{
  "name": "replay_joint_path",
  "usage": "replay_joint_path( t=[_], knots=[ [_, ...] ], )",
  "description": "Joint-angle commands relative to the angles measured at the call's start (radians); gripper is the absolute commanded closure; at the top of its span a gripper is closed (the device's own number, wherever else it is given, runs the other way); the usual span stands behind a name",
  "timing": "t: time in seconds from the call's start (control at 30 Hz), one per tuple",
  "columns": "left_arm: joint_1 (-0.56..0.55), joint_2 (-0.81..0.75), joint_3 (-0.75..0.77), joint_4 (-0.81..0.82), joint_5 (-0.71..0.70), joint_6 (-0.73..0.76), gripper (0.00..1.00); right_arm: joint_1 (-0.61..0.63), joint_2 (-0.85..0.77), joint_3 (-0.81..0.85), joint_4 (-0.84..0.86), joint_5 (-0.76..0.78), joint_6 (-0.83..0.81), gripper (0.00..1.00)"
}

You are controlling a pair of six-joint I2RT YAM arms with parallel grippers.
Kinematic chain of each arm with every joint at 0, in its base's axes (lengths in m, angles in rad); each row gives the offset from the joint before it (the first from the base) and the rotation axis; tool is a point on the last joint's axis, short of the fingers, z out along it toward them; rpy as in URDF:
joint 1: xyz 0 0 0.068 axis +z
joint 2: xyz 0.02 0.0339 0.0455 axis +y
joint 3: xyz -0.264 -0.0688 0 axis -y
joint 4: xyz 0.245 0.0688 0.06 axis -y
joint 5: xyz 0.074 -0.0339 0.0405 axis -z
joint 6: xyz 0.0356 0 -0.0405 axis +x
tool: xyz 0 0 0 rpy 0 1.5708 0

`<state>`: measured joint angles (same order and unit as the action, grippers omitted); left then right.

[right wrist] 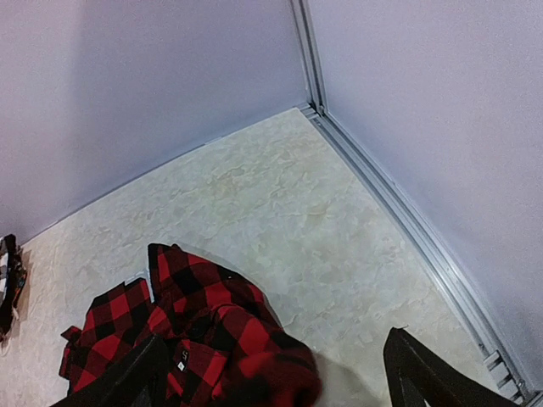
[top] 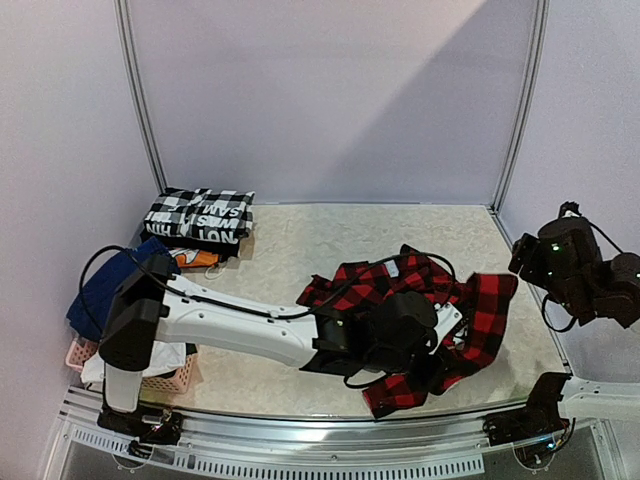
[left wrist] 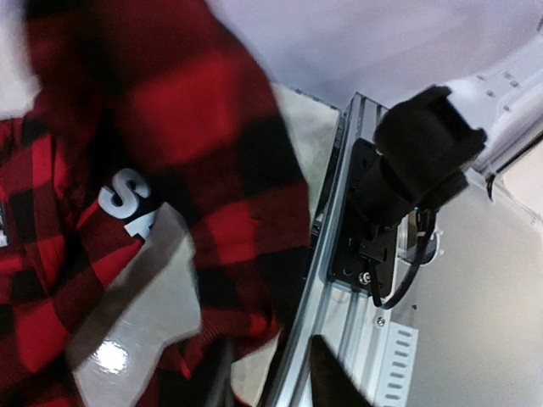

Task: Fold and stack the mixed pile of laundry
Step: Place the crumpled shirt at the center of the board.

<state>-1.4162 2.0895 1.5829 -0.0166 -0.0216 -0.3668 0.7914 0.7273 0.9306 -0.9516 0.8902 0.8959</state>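
Note:
I will raise my left gripper and swing it left in the top view, then lower it onto the shirt's basket-side fold, because the shirt [top: 480, 310] is still crumpled.
The red-and-black plaid shirt [top: 480, 310] lies crumpled near the table's front right. My left arm reaches across from the left, and its gripper [top: 430, 350] sits low over the shirt's near edge. In the left wrist view the shirt [left wrist: 187, 110] fills the left side; the left gripper [left wrist: 267, 356] is open, with the hem next to the left finger and rail showing in the gap. My right gripper [top: 530, 258] hangs raised at the right. In its wrist view the gripper [right wrist: 274, 337] is wide open and empty, well above the shirt [right wrist: 212, 322].
A folded black-and-white checked piece with lettering [top: 200, 215] lies at the back left. A pink lattice basket [top: 75, 352] at the front left holds a blue garment [top: 100, 285] and white cloth [top: 165, 355]. The front rail [left wrist: 339, 280] and the right arm's base [left wrist: 407, 170] are close by.

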Motion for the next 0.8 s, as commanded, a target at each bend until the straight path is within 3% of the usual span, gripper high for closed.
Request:
replay_joint_path(
  t=[0.0, 0.13, 0.23, 0.37, 0.5, 0.77],
  knots=[
    [0.060, 0.044, 0.045, -0.109, 0.067, -0.056, 0.56, -0.004, -0.064, 0.089, -0.100, -0.092, -0.060, 0.09],
    [0.076, -0.030, 0.014, -0.177, 0.031, 0.017, 0.22, -0.003, -0.102, 0.100, -0.118, -0.166, -0.077, 0.08],
    [0.092, -0.119, -0.039, -0.225, -0.046, 0.042, 0.11, -0.003, -0.099, 0.083, -0.082, -0.209, -0.119, 0.08],
    [0.176, -0.287, -0.201, -0.217, -0.112, 0.007, 0.09, -0.003, -0.013, 0.069, -0.014, -0.285, -0.164, 0.08],
    [0.327, -0.400, -0.313, -0.238, -0.128, -0.026, 0.11, -0.003, 0.141, 0.074, 0.094, -0.411, -0.247, 0.09],
    [0.545, -0.306, -0.312, -0.268, -0.013, -0.028, 0.17, -0.062, 0.570, 0.201, 0.245, -0.592, -0.335, 0.14]
  ],
)
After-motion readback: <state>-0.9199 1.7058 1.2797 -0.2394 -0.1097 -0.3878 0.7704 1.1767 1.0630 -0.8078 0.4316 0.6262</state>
